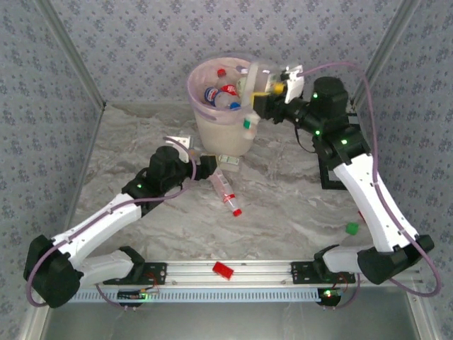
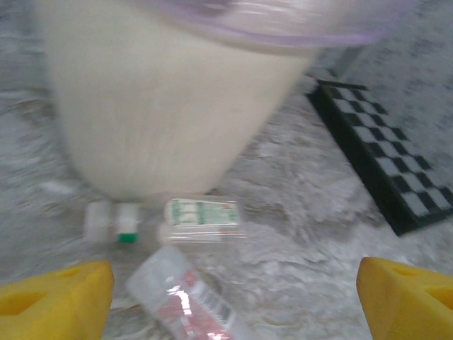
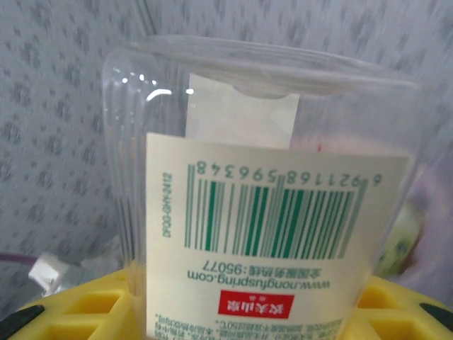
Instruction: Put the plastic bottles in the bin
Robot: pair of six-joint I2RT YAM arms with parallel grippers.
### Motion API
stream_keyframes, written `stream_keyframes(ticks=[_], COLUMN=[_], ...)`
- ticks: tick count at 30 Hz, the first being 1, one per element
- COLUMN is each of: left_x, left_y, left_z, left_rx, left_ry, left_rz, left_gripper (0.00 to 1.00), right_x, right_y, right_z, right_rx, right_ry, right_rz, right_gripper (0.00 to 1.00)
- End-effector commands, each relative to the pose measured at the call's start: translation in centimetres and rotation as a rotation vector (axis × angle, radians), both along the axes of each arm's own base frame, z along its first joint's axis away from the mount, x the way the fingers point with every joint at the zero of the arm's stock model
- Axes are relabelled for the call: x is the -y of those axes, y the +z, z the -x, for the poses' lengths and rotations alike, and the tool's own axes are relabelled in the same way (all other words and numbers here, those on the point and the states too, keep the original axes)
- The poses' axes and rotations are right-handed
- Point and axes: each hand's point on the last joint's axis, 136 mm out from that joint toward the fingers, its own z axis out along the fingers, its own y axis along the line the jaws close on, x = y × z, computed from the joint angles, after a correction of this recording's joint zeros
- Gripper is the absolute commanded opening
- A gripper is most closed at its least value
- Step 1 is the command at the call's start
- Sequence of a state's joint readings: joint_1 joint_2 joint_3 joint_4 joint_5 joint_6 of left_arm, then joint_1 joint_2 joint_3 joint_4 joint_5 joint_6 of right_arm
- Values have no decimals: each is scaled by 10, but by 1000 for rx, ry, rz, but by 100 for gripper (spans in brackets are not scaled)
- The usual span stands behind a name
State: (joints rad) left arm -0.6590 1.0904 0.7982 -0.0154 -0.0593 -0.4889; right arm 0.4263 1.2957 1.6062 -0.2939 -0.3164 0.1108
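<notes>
Next, my right gripper moves outward and over the bin's opening [image 1: 230,83] and releases the clear bottle there, since its white cap [image 1: 248,124] still hangs outside the bin's rim.
The bin [image 1: 221,131] stands at the back centre, pink-lined, with several plastic bottles [image 1: 221,93] inside. My right gripper [image 1: 260,95] is at its right rim, shut on a clear bottle [image 3: 269,198] with a barcode label, which hangs green cap [image 1: 248,124] down. My left gripper [image 2: 230,304] is open and low over the table in front of the bin [image 2: 177,92]. Between its yellow fingertips [image 2: 56,301] lies a red-labelled bottle [image 2: 184,297] with a red cap [image 1: 237,211]. A green-labelled bottle [image 2: 202,216] with a green cap lies at the bin's foot.
A black-and-white chequered board [image 2: 386,163] lies right of the bin, under the right arm [image 1: 329,173]. A red block [image 1: 224,270] sits on the front rail and a green block [image 1: 352,228] lies at the right. Patterned walls close in the back and sides.
</notes>
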Motion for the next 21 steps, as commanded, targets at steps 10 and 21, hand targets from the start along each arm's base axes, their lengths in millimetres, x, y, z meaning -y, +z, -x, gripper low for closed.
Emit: stream_keyframes(ticks=[10, 21], left_x=[-69, -78], left_y=[-52, -57], left_z=[12, 13], left_rx=[-201, -224], left_ry=[271, 289], left_rz=[59, 44], left_gripper=[87, 87], right_x=[-12, -56], right_y=[10, -110], right_z=[-113, -178], right_rx=[126, -145], right_ry=[-172, -166], right_rz=[130, 496], right_gripper=[21, 20])
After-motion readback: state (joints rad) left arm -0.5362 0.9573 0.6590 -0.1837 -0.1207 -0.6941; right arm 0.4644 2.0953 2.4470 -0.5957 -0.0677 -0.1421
